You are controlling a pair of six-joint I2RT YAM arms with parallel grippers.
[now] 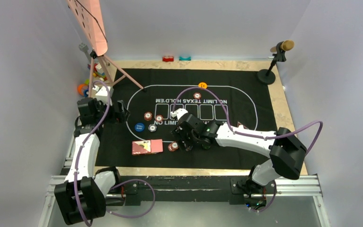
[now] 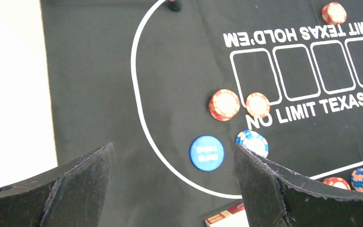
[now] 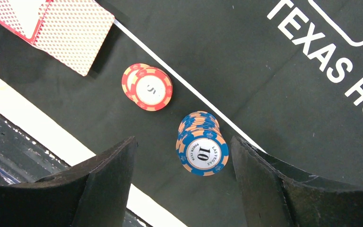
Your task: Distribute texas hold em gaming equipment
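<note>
Next, my right gripper moves down and a little sideways around the top of the blue chip stack (image 3: 203, 152) and closes, since its open fingers are still above the chips.
A stack of blue and orange "10" chips (image 3: 202, 151) stands on the mat below the fingers of my right gripper (image 3: 184, 184), which is open and holding nothing. A short pile of red chips (image 3: 147, 88) lies just beyond it, and red-backed cards (image 3: 71, 30) lie further left. My left gripper (image 2: 175, 189) hangs open above the mat's left end, holding nothing. Ahead of it lie a blue "small blind" disc (image 2: 207, 152), a blue chip (image 2: 252, 143) and two red chip piles (image 2: 224, 104). An orange disc (image 1: 203, 85) and a red chip (image 1: 197, 95) sit at the far side.
The black mat (image 1: 246, 94) covers most of the table. A pink stand on tripod legs (image 1: 94, 28) rises at the back left, with coloured toys (image 1: 87, 85) beside it. Red (image 1: 168, 58) and teal (image 1: 185, 58) blocks lie at the back edge. A microphone stand (image 1: 274, 61) is at the back right.
</note>
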